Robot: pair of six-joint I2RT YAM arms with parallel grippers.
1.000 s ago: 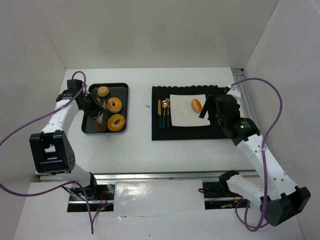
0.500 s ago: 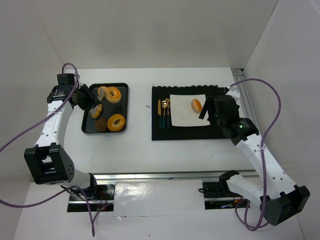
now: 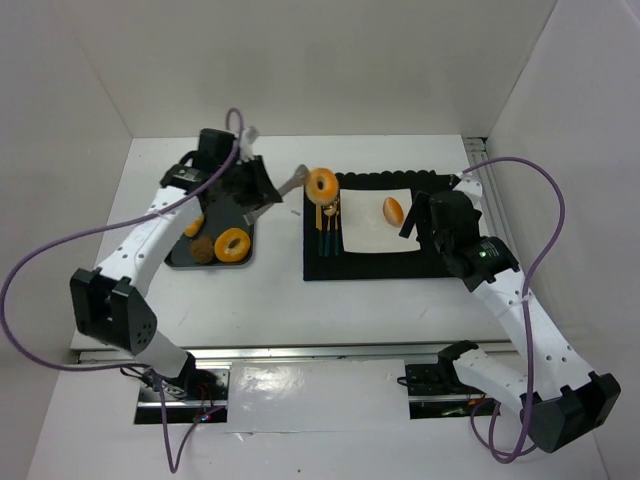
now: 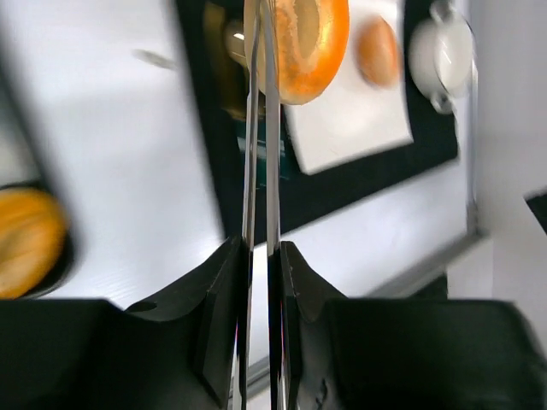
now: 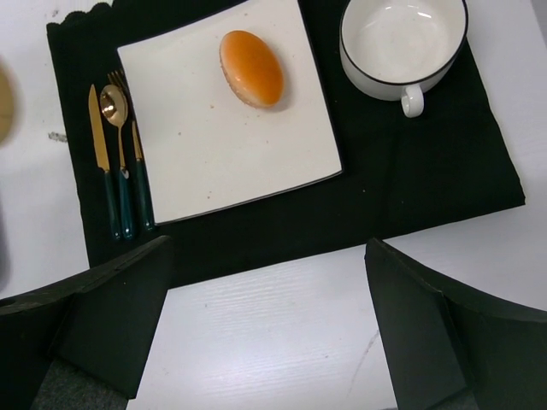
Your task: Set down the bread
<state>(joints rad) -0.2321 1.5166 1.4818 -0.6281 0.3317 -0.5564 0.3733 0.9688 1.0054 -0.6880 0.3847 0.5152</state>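
My left gripper is above the level of the plate's bare space beside the roll, which is to the gripper's right in the top view. I need to carry the tongs point(image 3: 287, 183) there, lower them and let go.
My left gripper point(image 3: 256, 192) point(image 4: 259, 256) is shut on a pair of metal tongs point(image 3: 287, 183) point(image 4: 261, 154). The tongs pinch a ring-shaped orange bread point(image 3: 321, 184) point(image 4: 312, 38), held in the air above the cutlery point(image 3: 328, 225) at the left side of the black mat point(image 3: 375, 265). A white square plate point(image 3: 372, 235) point(image 5: 222, 137) lies on the mat and carries an oval roll point(image 3: 393, 210) point(image 5: 251, 67). Near the mat's right end my right gripper point(image 3: 415, 215) point(image 5: 269, 316) hangs open and empty.
A black tray point(image 3: 232, 176) at the left holds another ring bread point(image 3: 232, 245), a brown piece point(image 3: 203, 250) and one more partly hidden under my left arm. A white bowl point(image 5: 403, 34) stands on the mat right of the plate. White walls enclose the table.
My left arm has swung right from the tray, carrying the ring bread in the tongs to above the mat's left side. The right arm has not moved.
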